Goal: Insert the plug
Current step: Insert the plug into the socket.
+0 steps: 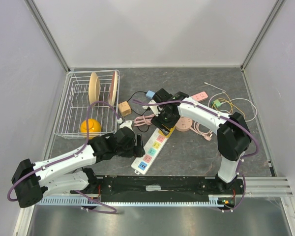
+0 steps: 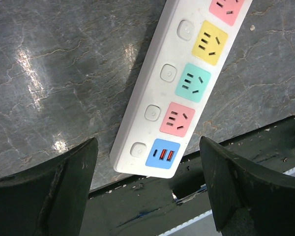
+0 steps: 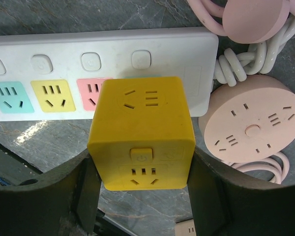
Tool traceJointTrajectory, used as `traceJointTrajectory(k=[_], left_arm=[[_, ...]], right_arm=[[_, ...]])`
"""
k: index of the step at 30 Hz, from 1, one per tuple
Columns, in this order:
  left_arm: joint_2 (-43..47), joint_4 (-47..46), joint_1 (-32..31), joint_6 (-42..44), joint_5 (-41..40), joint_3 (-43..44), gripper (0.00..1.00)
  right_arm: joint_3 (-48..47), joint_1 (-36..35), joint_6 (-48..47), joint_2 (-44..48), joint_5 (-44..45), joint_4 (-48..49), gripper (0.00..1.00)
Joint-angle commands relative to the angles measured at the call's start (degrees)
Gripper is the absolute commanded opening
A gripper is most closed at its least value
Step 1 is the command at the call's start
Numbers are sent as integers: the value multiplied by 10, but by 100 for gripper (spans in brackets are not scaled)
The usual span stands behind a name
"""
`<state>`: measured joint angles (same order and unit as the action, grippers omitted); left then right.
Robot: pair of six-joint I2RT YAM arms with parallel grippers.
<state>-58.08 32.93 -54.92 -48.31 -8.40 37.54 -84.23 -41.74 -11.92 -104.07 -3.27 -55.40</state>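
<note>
My right gripper will next bring the yellow cube down onto the teal end socket (image 3: pixel 143 76) below it and let go, since the socket's rim shows past the cube.
A white power strip (image 1: pixel 150 152) with coloured sockets lies diagonally on the table. It also shows in the left wrist view (image 2: pixel 187 83) and the right wrist view (image 3: pixel 88 54). My right gripper (image 1: pixel 165 125) is shut on a yellow cube plug (image 3: pixel 142 130), its fingers (image 3: pixel 83 196) pressing both sides. The cube (image 1: pixel 166 131) sits over the strip's far end and covers a socket there. I cannot tell whether it is seated. My left gripper (image 2: pixel 147 189) is open and empty. It hovers by the strip's near end, just left of the strip in the top view (image 1: pixel 137 146).
A round pink socket hub (image 3: pixel 253 128) with a coiled cord lies right beside the cube. A wire dish rack (image 1: pixel 73 108) with plates and a yellow bowl (image 1: pixel 90 128) stands at the left. A wooden block (image 1: pixel 124 108), a blue plug (image 1: pixel 150 94) and loose cables (image 1: pixel 226 104) lie behind.
</note>
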Motion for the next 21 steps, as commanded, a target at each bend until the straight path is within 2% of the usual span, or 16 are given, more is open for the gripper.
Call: traceJointTrajectory(k=[1,21], left_arm=[[0,0,2,10,-5,20,90],[-5,1,2,9,-4,22,90]], right_arm=[[-22,1,-6,-7,-5,-8,0],[-65,0,-5,-63,6,-28,0]])
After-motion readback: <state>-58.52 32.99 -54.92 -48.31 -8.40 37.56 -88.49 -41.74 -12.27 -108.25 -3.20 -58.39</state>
